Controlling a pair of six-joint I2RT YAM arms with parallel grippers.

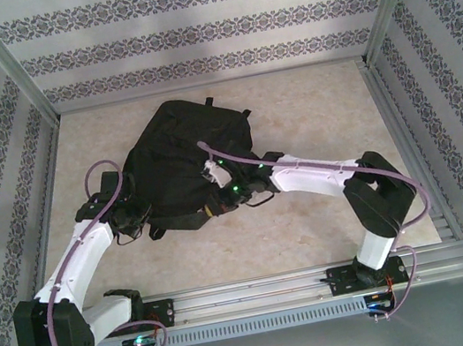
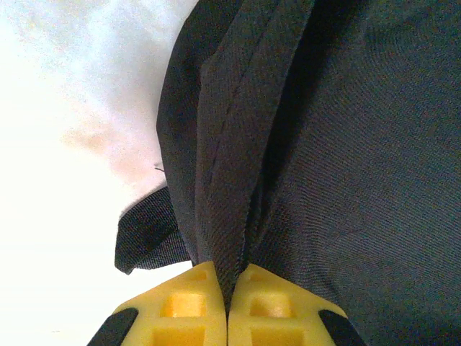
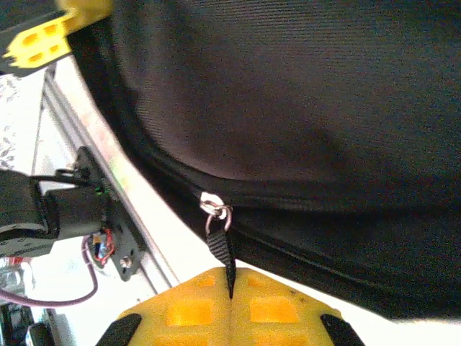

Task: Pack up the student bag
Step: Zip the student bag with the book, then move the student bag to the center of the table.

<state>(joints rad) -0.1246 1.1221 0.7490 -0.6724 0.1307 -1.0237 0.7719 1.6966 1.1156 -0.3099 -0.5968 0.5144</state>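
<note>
The bag's edge by the bare tabletop runs outward from my right gripper, so my right gripper next needs to pull along the bag's zip toward that edge and release the zip's pull.
The student bag (image 1: 181, 150), a large black fabric backpack, lies on the pale table in the middle of the top view. At the bag's near-left edge, my left gripper (image 1: 134, 214) is shut on a fold of its black fabric (image 2: 238, 144), the cloth pinched between the yellow fingertips (image 2: 229, 280). My right gripper (image 1: 217, 204) is at the bag's near edge, shut on the black webbing zipper pull (image 3: 222, 249), which hangs from a metal ring (image 3: 217, 216) on the zip. The bag's inside is hidden.
An aluminium rail (image 1: 262, 293) carrying both arm bases runs along the near table edge. Patterned walls and metal frame posts (image 1: 10, 64) close in the left, right and back. Bare tabletop (image 1: 320, 113) lies right of the bag.
</note>
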